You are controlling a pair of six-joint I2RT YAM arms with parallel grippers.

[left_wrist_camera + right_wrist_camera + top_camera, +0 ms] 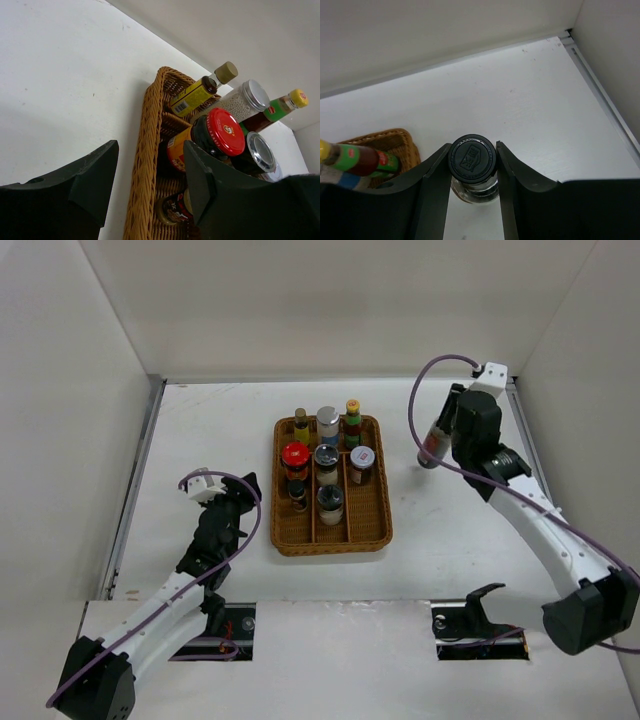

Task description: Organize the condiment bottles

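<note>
My right gripper moves back and left in the top view next, then will set the black-capped bottle down on the tray's bottom [368, 501] beside the white-lidded jar, since that spot is empty.
Several condiment bottles stand in the brown wicker tray [383, 530]: a red-capped jar [294, 455], a silver-capped jar [327, 420], a yellow-capped bottle [352, 410] and others. My right gripper [438, 445] is shut on a black-capped glass bottle [472, 159], right of the tray; the top view shows it [431, 448] held out from the gripper. My left gripper [243, 492] is open and empty, left of the tray. In the left wrist view the tray's rim [147, 145] lies between my fingers, with the red-capped jar [225, 131] beyond.
White walls enclose the table on the left, back and right. A metal strip [138, 485] runs along the left wall's foot. The right arm reaches along the right wall. Bare table [450, 530] lies right of the tray.
</note>
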